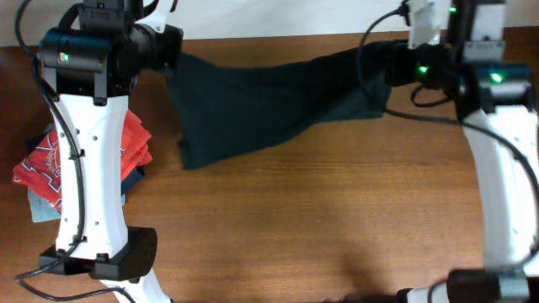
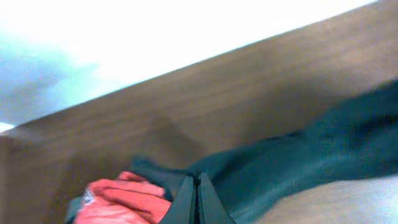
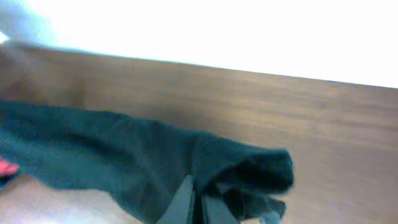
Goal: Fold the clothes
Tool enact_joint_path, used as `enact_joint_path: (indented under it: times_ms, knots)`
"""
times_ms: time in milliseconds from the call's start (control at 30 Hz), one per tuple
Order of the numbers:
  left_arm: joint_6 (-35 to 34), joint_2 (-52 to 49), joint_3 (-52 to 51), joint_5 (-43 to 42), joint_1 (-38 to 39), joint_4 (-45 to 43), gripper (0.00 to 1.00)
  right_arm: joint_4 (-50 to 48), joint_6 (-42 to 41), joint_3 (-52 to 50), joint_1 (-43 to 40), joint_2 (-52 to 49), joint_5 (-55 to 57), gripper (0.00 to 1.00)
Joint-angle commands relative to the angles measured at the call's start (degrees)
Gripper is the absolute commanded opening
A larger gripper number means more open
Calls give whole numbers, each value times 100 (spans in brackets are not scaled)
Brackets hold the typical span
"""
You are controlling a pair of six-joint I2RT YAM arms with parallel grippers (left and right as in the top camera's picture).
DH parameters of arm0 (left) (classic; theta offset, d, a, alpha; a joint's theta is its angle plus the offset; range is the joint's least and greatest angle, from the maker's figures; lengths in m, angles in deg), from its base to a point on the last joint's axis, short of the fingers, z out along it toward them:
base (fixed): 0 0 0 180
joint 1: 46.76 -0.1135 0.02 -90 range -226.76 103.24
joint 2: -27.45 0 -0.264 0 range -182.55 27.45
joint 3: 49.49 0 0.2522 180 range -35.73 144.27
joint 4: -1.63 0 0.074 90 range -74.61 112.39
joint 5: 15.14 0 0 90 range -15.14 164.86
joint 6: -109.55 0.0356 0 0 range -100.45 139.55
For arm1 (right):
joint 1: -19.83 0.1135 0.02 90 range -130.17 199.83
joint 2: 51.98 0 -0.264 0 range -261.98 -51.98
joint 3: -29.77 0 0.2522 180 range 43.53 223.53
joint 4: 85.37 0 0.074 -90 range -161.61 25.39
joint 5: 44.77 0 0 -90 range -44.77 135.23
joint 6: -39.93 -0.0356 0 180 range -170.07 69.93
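Note:
My right gripper will pull back, then go down to lay the held end on the wooden tabletop and let go, because the garment hangs bunched above the tabletop.
The dark navy-black garment (image 1: 269, 105) hangs stretched between my two grippers across the far side of the table, its lower edge sagging toward the left. My left gripper (image 1: 173, 52) is shut on its left end; in the left wrist view the closed fingers (image 2: 198, 198) pinch the dark cloth (image 2: 298, 162). My right gripper (image 1: 394, 69) is shut on its right end; in the right wrist view the fingers (image 3: 198, 202) clamp a bunched fold of the garment (image 3: 124, 155).
A red shirt with white lettering (image 1: 50, 164) lies on a pile of folded grey and navy garments at the left edge, partly behind my left arm; it also shows in the left wrist view (image 2: 118, 199). The wooden table (image 1: 320, 227) spreads in front.

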State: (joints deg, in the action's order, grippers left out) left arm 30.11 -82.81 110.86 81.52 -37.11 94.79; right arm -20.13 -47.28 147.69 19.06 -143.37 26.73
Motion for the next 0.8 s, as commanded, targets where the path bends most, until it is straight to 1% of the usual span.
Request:
enact_joint_path:
  times_ms: [0, 33, 67, 100, 133, 167, 200, 233, 267, 300, 333, 367, 400, 433, 467, 500, 567, 600, 633, 667, 700, 767]
  knots:
    - [-621, 492, 96, 1119, 4, -267, 1, 17, -354, 105, -48, 431, 1091, 4]
    - [-643, 562, 96, 986, 4, -400, 0, 17, -181, 105, -48, 522, 1051, 4]
    - [-479, 619, 96, 673, 4, -555, 0, 22, 15, 105, -48, 608, 1102, 4]
    - [-337, 649, 96, 535, 4, -632, 0, 22, 0, 105, -48, 658, 1318, 4]
    - [-323, 678, 96, 597, 4, -680, 0, 24, -251, 105, -48, 697, 1606, 4]
    - [-345, 691, 96, 688, 4, -704, 1, 44, -367, 105, -48, 732, 1497, 4]
    - [-339, 691, 96, 588, 4, -739, 0, 66, -166, 105, -48, 750, 1119, 4]
    - [-214, 691, 96, 319, 4, -752, 0, 129, 378, 105, -44, 758, 704, 4]
    - [254, 688, 96, -118, 4, -719, 0, 186, 706, 105, -44, 758, 730, 4]
    - [249, 688, 96, 28, 4, -678, 0, 212, 166, 103, -63, 750, 1545, 4]
    - [-133, 688, 96, 485, 4, -686, 1, 258, -494, 105, -92, 734, 2127, 4]
    - [-573, 699, 96, 968, -4, -728, 0, 330, -852, 105, -109, 734, 2284, 4]
    - [-603, 702, 96, 898, -7, -828, 0, 372, -619, 105, -118, 741, 1910, 4]
    - [-85, 699, 96, 245, -7, -944, 1, 411, 13, 105, -118, 743, 1381, 4]
    - [605, 699, 96, -470, -7, -957, 1, 424, 356, 105, -118, 743, 1220, 4]
    - [815, 699, 96, -734, -7, -984, 1, 393, 188, 105, -120, 743, 1447, 4]
    - [308, 699, 96, -326, -7, -1191, 0, 289, -400, 105, -125, 741, 2013, 4]
    - [304, 699, 96, -299, -7, -1370, 1, 166, -407, 105, -125, 743, 2068, 4]
    - [328, 686, 94, -304, -7, -1506, 1, 90, -365, 105, -122, 741, 2061, 4]
    - [492, 664, 94, -356, -7, -1742, 0, -20, -352, 105, -125, 741, 2061, 4]
    - [802, 619, 94, -509, -7, -2050, 0, -219, -293, 103, -125, 726, 2076, 4]
    - [909, 546, 94, -584, -7, -2428, 0, -476, -238, 103, -125, 688, 2072, 4]
